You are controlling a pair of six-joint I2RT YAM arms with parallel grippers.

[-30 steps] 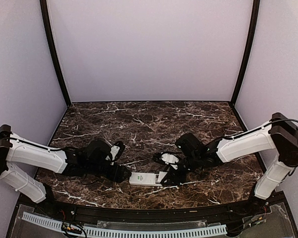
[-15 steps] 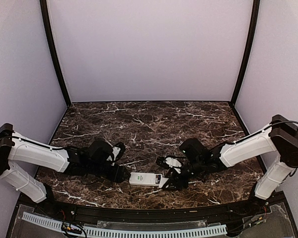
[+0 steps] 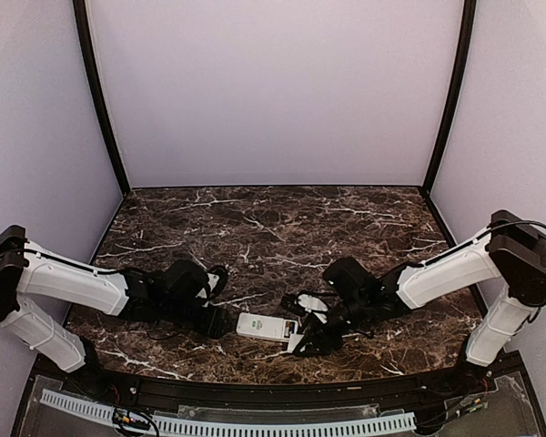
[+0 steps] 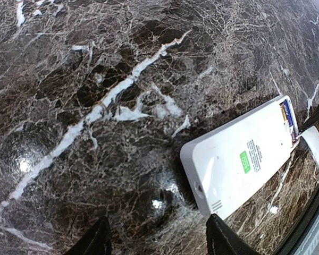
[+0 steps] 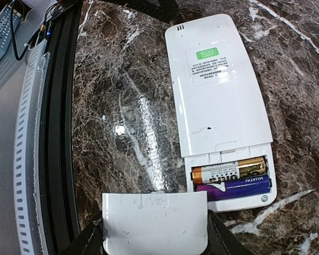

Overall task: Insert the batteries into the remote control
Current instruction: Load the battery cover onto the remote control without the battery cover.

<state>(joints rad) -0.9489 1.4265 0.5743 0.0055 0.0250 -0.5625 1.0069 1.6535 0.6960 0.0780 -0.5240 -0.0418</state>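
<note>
I should next move my right gripper outward, put the battery cover (image 5: pixel 155 220) onto the remote control's open compartment (image 5: pixel 232 178) and let go, because that is to the gripper's right in its wrist view.
The white remote control (image 3: pixel 265 328) lies back side up on the marble, with a green sticker on it in the right wrist view (image 5: pixel 218 85). Its end compartment is open and holds two batteries side by side, a gold one (image 5: pixel 231 170) and a purple-blue one (image 5: pixel 238 187). My right gripper (image 5: pixel 155 243) is shut on the white battery cover (image 5: pixel 155 220), held just off the compartment end, beside it. My left gripper (image 4: pixel 157 245) is open at the remote's other end (image 4: pixel 239 159), with the remote's corner just next to its right finger (image 4: pixel 223 241).
The table's black front rim (image 5: pixel 61 122) and a slotted white cable duct (image 3: pixel 227 424) run close along the near side of the remote. Purple walls enclose the marble table (image 3: pixel 273 228) at the back and sides.
My right gripper has shifted slightly toward the near edge and left with the battery cover. The left gripper and the remote have stayed almost in place.
</note>
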